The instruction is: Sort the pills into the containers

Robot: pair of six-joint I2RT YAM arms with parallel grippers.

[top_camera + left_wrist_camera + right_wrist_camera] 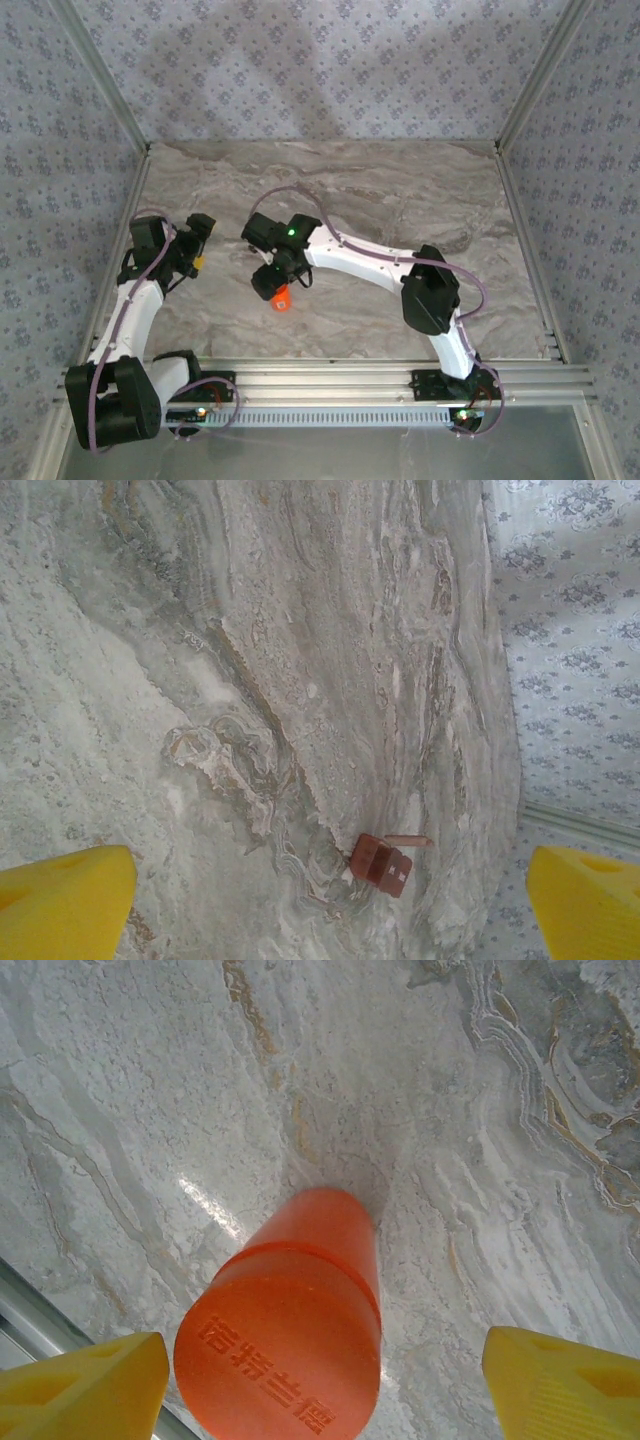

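My right gripper should next move toward the cap and go down over the orange bottle (pixel 281 297) (pixel 290 1330), because the bottle stands upright closer to one open finger.
An orange bottle (pixel 290 1330) stands upright on the marble table (pixel 450 1110), raised lettering on its cap. My right gripper (pixel 325 1380) hangs open over it: one yellow finger sits close beside the bottle, the other well clear. In the top view the bottle (pixel 281 297) pokes out under that gripper (pixel 272 283). The containers (pixel 381 864), a small reddish-brown strip of joined square compartments, lie ahead of my wide-open left gripper (pixel 330 895), which holds nothing. A thin brown sliver (pixel 405 840) lies next to the strip. The pills are hidden.
Aluminium rails (pixel 380 372) frame the table's near edge and both sides, with patterned walls (pixel 580 630) behind them. A rail (pixel 25 1315) runs close to the orange bottle. Bare marble (pixel 400 190) stretches across the far half of the table.
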